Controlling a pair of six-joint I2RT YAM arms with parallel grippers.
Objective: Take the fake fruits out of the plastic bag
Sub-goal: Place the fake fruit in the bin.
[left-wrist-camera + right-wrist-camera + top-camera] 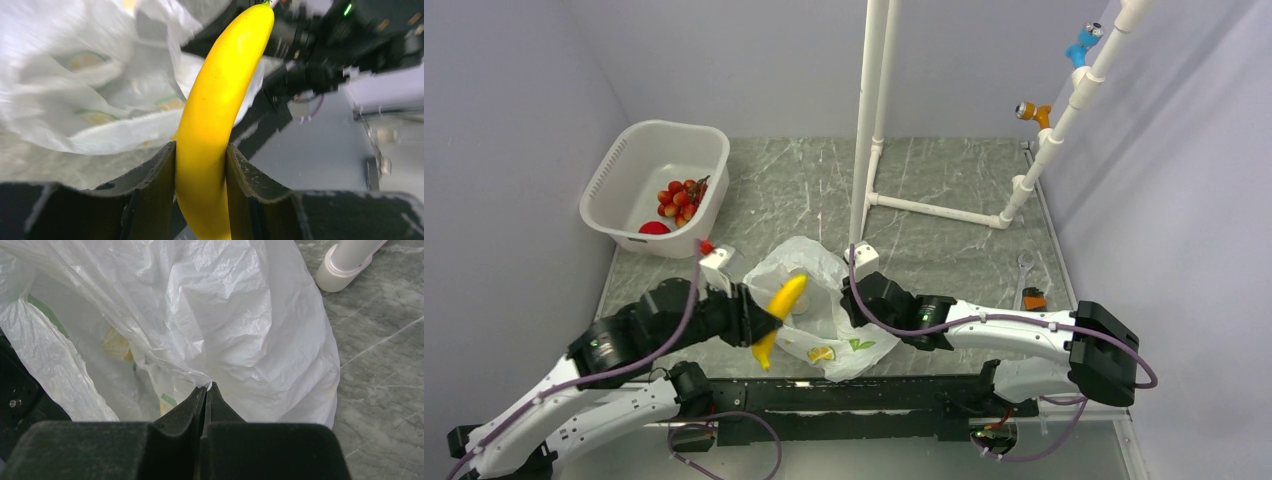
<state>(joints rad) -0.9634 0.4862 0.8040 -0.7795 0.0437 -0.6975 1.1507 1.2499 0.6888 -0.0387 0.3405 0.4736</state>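
I will next carry the banana (pixel 781 315) outward with my left gripper, lower it beside the red balls and let it go, because the white tub, which already holds fruit, stands outward.
The plastic bag (pixel 824 310) lies crumpled on the table in front of the arms, printed with citrus slices. My left gripper (pixel 759 318) is shut on the yellow banana (pixel 781 315) and holds it at the bag's left side, above the table; in the left wrist view the banana (pixel 215 125) runs up between the fingers (pixel 150 185). My right gripper (pixel 856 300) is shut on the bag's edge; in the right wrist view the closed tips (pixel 207 390) pinch a fold of the bag (pixel 210 320). The cluster of small red balls (pixel 680 198) and the larger red fruit (pixel 654 228) lie in the white tub.
The white perforated tub (pixel 624 160) stands at the back left. A white pipe frame (pixel 874 120) rises from the table's middle back, with a base bar (pixel 939 210) running right. A wrench (pixel 1024 275) lies at the right edge.
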